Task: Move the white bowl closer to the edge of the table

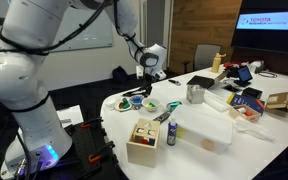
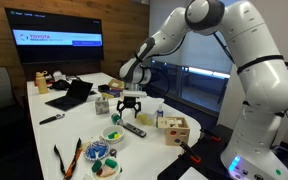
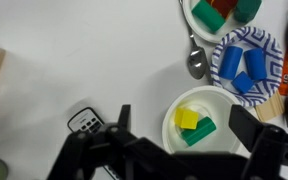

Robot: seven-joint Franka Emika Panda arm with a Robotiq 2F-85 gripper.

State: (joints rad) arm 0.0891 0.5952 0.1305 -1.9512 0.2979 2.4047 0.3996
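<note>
My gripper will next go down astride the bowl's rim on the remote's side [image 2: 122, 131] [image 3: 166, 128], where the bare table leaves enough room for one finger.
The white bowl [image 3: 199, 120] sits on the white table [image 3: 94, 50] with a yellow block and a green block inside. It also shows in an exterior view [image 2: 113, 133], beside the other dishes. My gripper [image 3: 187, 128] is open and hovers above the bowl. One finger is to the bowl's left and the other to its right, and neither touches it. In both exterior views the gripper [image 1: 147, 82] [image 2: 131, 104] hangs a little above the tabletop [image 2: 54, 135].
Beside the bowl are a blue patterned plate of blue blocks [image 3: 246, 62], a white plate of blocks [image 3: 219, 12], a spoon [image 3: 196, 62] and a black remote [image 3: 84, 121]. A wooden box [image 2: 174, 130], a tissue box [image 1: 195, 94] and a laptop [image 2: 72, 95] stand farther off.
</note>
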